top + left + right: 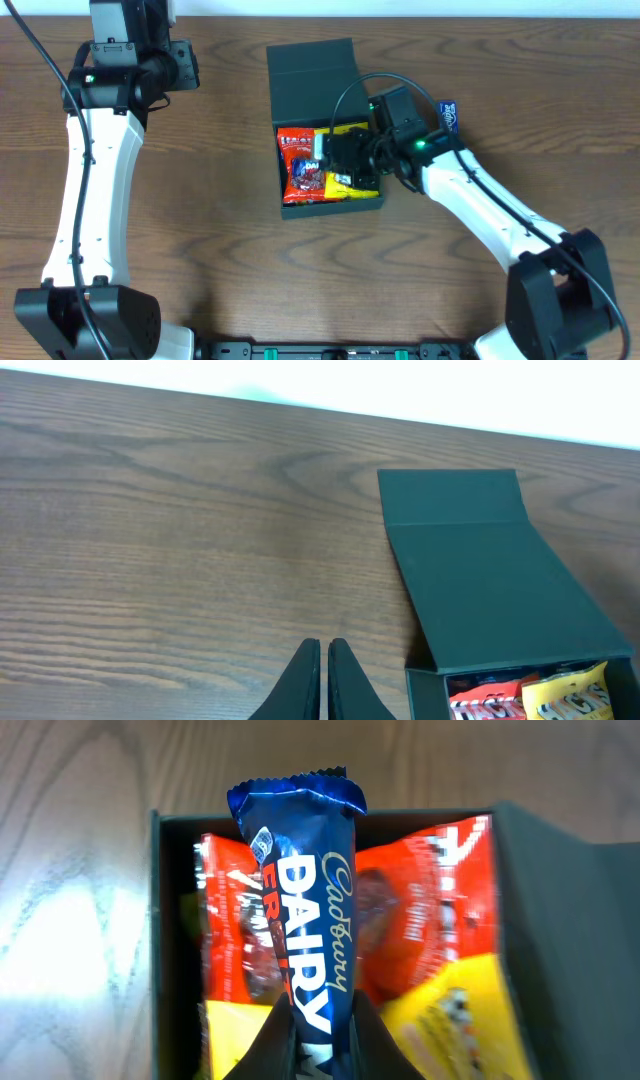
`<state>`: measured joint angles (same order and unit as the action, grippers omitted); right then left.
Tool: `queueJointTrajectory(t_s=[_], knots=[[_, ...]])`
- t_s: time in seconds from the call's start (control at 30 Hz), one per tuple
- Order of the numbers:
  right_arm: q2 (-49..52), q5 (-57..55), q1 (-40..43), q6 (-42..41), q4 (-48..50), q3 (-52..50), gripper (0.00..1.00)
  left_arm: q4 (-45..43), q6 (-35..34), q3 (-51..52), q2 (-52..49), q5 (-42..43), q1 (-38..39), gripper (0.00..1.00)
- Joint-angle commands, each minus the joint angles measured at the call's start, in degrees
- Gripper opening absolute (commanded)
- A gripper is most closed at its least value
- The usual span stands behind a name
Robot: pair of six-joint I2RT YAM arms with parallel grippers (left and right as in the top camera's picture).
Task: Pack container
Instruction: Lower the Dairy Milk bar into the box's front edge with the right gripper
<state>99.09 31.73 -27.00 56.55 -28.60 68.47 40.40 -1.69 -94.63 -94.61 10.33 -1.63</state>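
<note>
My right gripper is going to move back and down next, along the container's near side (187,955), to let go of the Cadbury Dairy Milk bar (300,900), because there is a narrow gap beside the packets there.
The dark teal container (312,88) sits at the table's middle with its flap lid open toward the back. It holds red (300,172) and yellow (362,187) snack packets. My right gripper (335,155) hovers over the open box, shut on a blue Cadbury Dairy Milk bar (300,900). In the right wrist view the bar points out over the red packets (410,920) and the box wall (168,940). My left gripper (323,655) is shut and empty above bare table, left of the box lid (480,560). It sits at the far left in the overhead view (183,65).
A small blue packet (449,116) lies on the wood table to the right of the box, beside my right arm. The table's back edge runs along the top (400,14).
</note>
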Motion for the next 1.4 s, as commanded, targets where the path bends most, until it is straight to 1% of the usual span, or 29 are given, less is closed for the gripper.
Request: queueJointTrajectory(t_s=[0.0, 0.4, 0.47, 0.5, 0.53, 0.57, 0.6, 0.8, 1.0, 1.07, 1.17, 1.2, 1.27, 1.3, 1.37], knots=[[1.31, 1.25, -1.33, 1.86, -1.27, 0.11, 0.01, -0.11, -0.39, -0.04, 1.31, 0.22, -0.13, 0.06], [2.19, 1.09, -1.95, 1.81, -6.88, 0.11, 0.01, -0.13, 0.02, -0.04, 1.31, 0.24, -0.13, 0.06], [2.19, 1.09, -1.95, 1.81, -6.99, 0.11, 0.04, -0.13, 0.02, -0.04, 1.31, 0.24, -0.13, 0.06], [2.19, 1.09, -1.95, 1.81, -6.84, 0.11, 0.19, -0.15, 0.02, -0.04, 1.31, 0.24, -0.13, 0.06], [2.19, 1.09, -1.95, 1.79, -6.51, 0.11, 0.4, -0.15, 0.02, -0.04, 1.31, 0.24, -0.13, 0.06], [2.19, 1.09, -1.95, 1.79, -6.25, 0.11, 0.78, -0.17, 0.02, -0.04, 1.31, 0.24, -0.13, 0.06], [2.19, 1.09, -1.95, 1.79, -5.86, 0.11, 0.99, -0.15, 0.02, -0.04, 1.31, 0.24, -0.13, 0.06], [2.19, 1.14, -1.95, 1.16, -3.23, 0.11, 0.99, -0.15, 0.0, -0.04, 1.31, 0.24, -0.13, 0.06], [1.81, 2.21, -1.95, -10.45, 2.51, 0.13, 0.99, -0.15, 0.0, -0.04, 1.31, 0.24, -0.13, 0.06], [1.53, 3.93, -1.9, -12.92, 3.72, 0.13, 0.99, -0.15, 0.0, -0.04, 1.31, 0.24, -0.13, 0.06], [1.14, 8.11, -1.9, -15.98, 5.14, 0.13, 0.96, -0.15, 0.0, -0.04, 1.31, 0.22, -0.13, 0.06], [0.92, 9.49, -1.9, -17.05, 5.29, 0.13, 0.91, -0.15, 0.0, -0.04, 1.31, 0.22, -0.13, 0.06], [0.81, 11.1, -1.9, -18.23, 5.27, 0.13, 0.76, -0.15, 0.0, -0.04, 1.31, 0.24, -0.13, 0.06], [0.76, 11.74, -1.9, -18.88, 5.22, 0.13, 0.59, -0.15, 0.0, -0.04, 1.31, 0.22, -0.13, 0.06], [0.76, 12.26, -1.88, -19.96, 4.92, 0.13, 0.01, -0.15, 0.0, -0.04, 1.31, 0.24, -0.13, 0.06]])
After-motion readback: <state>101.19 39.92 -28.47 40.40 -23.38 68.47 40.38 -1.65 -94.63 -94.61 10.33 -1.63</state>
